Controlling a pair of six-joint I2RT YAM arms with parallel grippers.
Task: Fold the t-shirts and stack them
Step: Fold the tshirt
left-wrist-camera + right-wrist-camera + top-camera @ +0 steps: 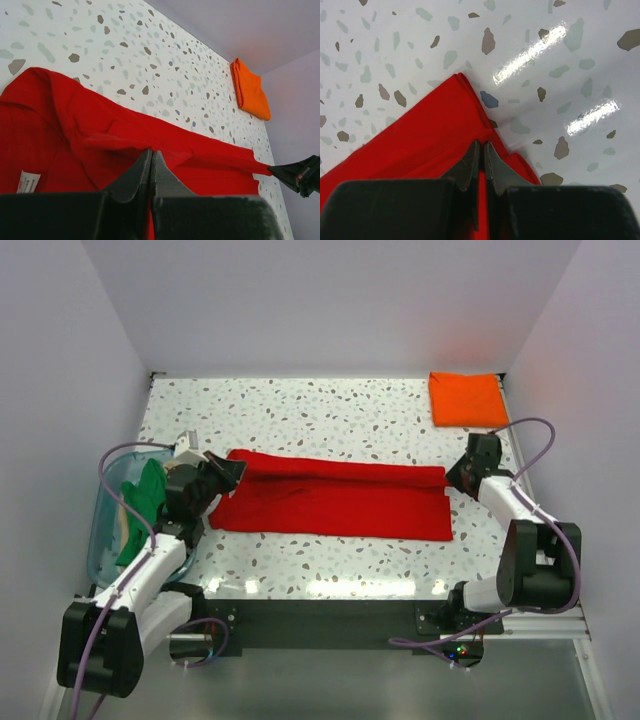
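My left gripper holds the pinched cloth and next needs to move down and back, over the near part of the red t-shirt, to release the cloth, since the layer there is uncovered.
A red t-shirt lies stretched in a long band across the table's middle, partly folded lengthwise. My left gripper is shut on its left end; in the left wrist view the cloth is pinched between the jaws, with a white label at lower left. My right gripper is shut on the shirt's right end, the red cloth caught between the jaws. A folded orange t-shirt lies at the far right corner; it also shows in the left wrist view. Green and tan shirts sit in the tub.
A clear bluish plastic tub stands at the left edge beside the left arm. Walls close the table at the back and both sides. The speckled table runs behind the red shirt.
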